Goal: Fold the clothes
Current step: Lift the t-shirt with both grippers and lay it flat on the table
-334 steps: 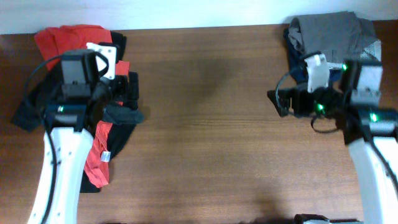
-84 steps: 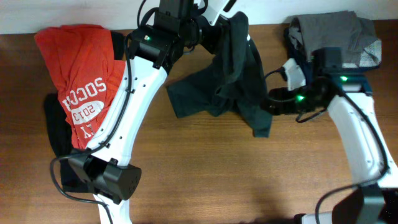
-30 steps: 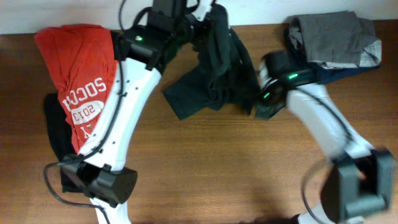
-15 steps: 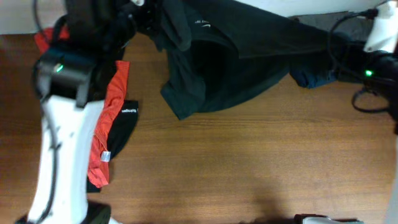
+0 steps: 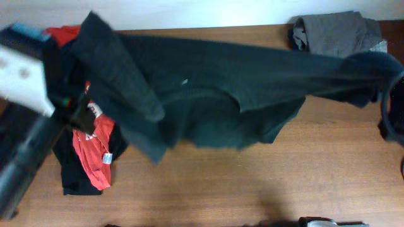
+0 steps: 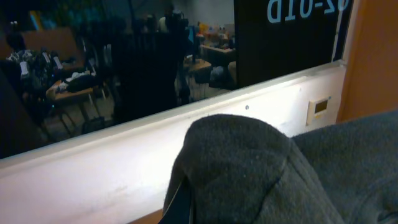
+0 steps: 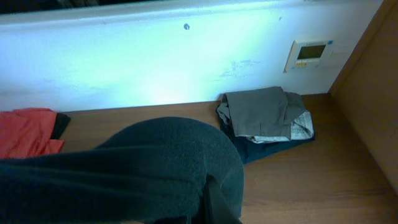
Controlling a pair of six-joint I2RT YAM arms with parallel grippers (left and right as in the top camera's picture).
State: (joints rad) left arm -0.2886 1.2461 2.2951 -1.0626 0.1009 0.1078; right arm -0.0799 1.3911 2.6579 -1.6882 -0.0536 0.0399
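Observation:
The part of the wood along the wall (image 5: pixel 187 33) lies below and outward of my left gripper, which should lower outward there next and release the shirt's end.
A large black T-shirt (image 5: pixel 208 88) hangs stretched across the table in the overhead view, lifted well above the wood. My left gripper (image 6: pixel 185 205) is shut on its left end; the cloth (image 6: pixel 249 168) bunches over the fingers and hides most of them. On the right end my right gripper (image 7: pixel 216 200) is shut, with dark cloth (image 7: pixel 155 168) draped over it and one dark finger (image 7: pixel 219 198) showing. A sleeve (image 5: pixel 120 82) droops at the left. Other clothes lie on the table: a red garment (image 5: pixel 91 145) on black cloth at the left, and a grey and navy pile (image 5: pixel 338 31) at the back right.
The left arm (image 5: pixel 22 79) shows blurred at the left edge, the right arm (image 5: pixel 392 107) at the right edge. Bare brown tabletop (image 5: pixel 252 183) lies in front, below the hanging shirt. A white wall (image 7: pixel 155 56) with a small panel (image 7: pixel 308 53) runs behind the table.
Both arms have swung outward and up with the shirt. It now hangs spread wide across the table instead of bunched near the back middle.

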